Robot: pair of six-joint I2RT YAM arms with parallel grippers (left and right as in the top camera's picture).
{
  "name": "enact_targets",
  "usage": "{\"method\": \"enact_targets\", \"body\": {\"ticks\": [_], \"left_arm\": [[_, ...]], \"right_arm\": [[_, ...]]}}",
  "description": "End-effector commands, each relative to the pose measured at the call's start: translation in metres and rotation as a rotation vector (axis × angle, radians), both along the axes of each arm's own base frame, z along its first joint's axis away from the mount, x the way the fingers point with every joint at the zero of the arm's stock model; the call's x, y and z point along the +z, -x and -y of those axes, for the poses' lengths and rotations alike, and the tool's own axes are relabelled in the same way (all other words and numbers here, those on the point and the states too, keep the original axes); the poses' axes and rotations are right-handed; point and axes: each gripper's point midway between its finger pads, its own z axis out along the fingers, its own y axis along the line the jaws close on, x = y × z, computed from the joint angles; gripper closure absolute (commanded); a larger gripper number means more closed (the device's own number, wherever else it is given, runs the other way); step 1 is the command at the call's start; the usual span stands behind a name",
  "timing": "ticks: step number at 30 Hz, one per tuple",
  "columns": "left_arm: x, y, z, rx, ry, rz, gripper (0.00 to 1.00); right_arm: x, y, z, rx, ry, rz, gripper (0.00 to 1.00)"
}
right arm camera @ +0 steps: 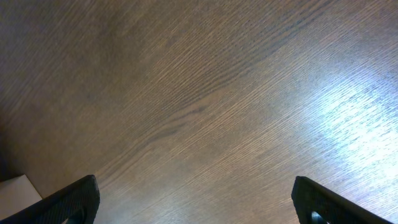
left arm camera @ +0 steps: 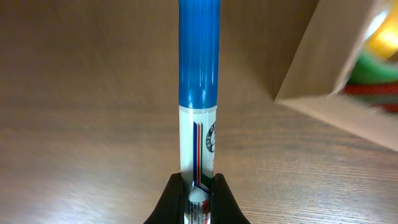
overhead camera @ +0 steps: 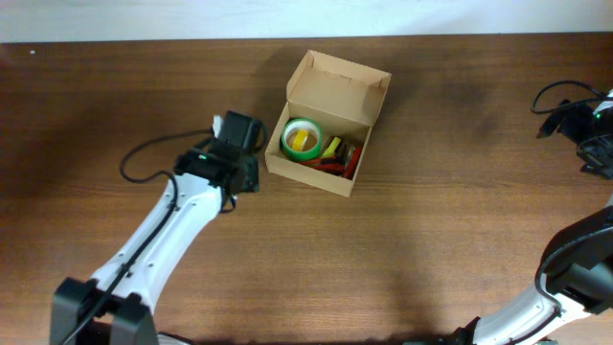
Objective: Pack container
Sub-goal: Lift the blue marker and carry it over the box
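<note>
My left gripper turns and carries the marker to the right in the overhead view, over the red utility knife, to release it next, because the box stands open.
The container is a brown cardboard box with its flap lid open, at the table's middle back. Inside lie a green and yellow tape roll, a red utility knife and a yellow pen. My left gripper is just left of the box and is shut on a white marker with a blue cap. The box's near wall shows at the right of the left wrist view. My right gripper is open and empty over bare wood at the far right.
A black cable loops left of the left arm. Cables lie at the right edge by the right arm. A pale object's corner shows at the bottom left of the right wrist view.
</note>
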Motion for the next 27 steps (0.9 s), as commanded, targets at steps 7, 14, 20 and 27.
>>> {"method": "enact_targets", "body": {"ticks": [7, 14, 20, 27], "left_arm": [[0.134, -0.053, 0.014, -0.452, -0.233, 0.263, 0.98], [0.185, -0.084, 0.045, -0.751, -0.257, 0.387, 0.98], [0.167, -0.117, 0.073, -0.917, -0.268, 0.367, 0.98], [0.090, -0.111, 0.105, -1.122, -0.291, 0.149, 0.98]], "right_arm": [[-0.004, 0.000, 0.000, -0.003, -0.004, -0.009, 0.01], [-0.004, 0.000, 0.000, -0.003, -0.004, -0.009, 0.01], [-0.004, 0.000, 0.000, -0.003, -0.004, -0.009, 0.01], [-0.004, 0.000, 0.000, -0.003, -0.004, -0.009, 0.01]]}}
